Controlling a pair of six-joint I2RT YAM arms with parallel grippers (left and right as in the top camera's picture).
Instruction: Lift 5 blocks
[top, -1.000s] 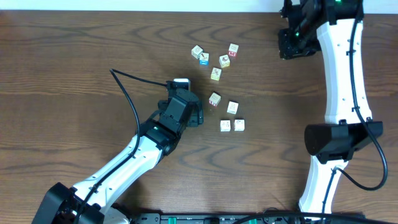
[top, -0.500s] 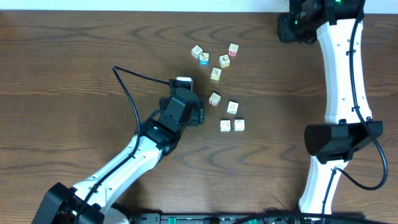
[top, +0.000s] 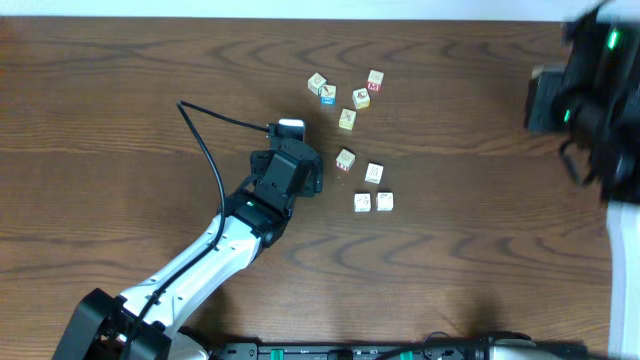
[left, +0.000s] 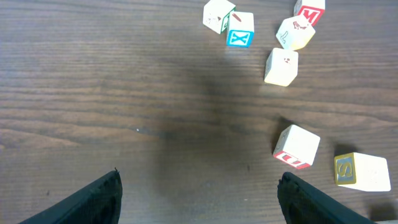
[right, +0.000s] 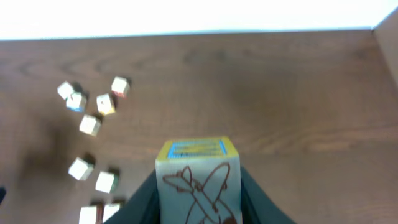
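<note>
The right gripper carries the block across and down next to release it. The reason is that free wood beside the pair lies below, to the left in the overhead view.
Several small cream blocks lie loose on the brown table, among them one with a red side, one with a yellow face and a pair side by side. My left gripper hangs open over bare wood just left of the red-sided block, with nothing between its fingers. At the table's right edge my right gripper is blurred. It is shut on a block with a plane drawing, held high above the table.
A cube with a bright blue face and a cube with a red face sit in the far cluster. The left arm's black cable loops over the table. The table's far edge meets a white wall.
The right arm has swung from the far side to the table's right edge and is now blurred. The left gripper has edged slightly towards the far side, still open.
</note>
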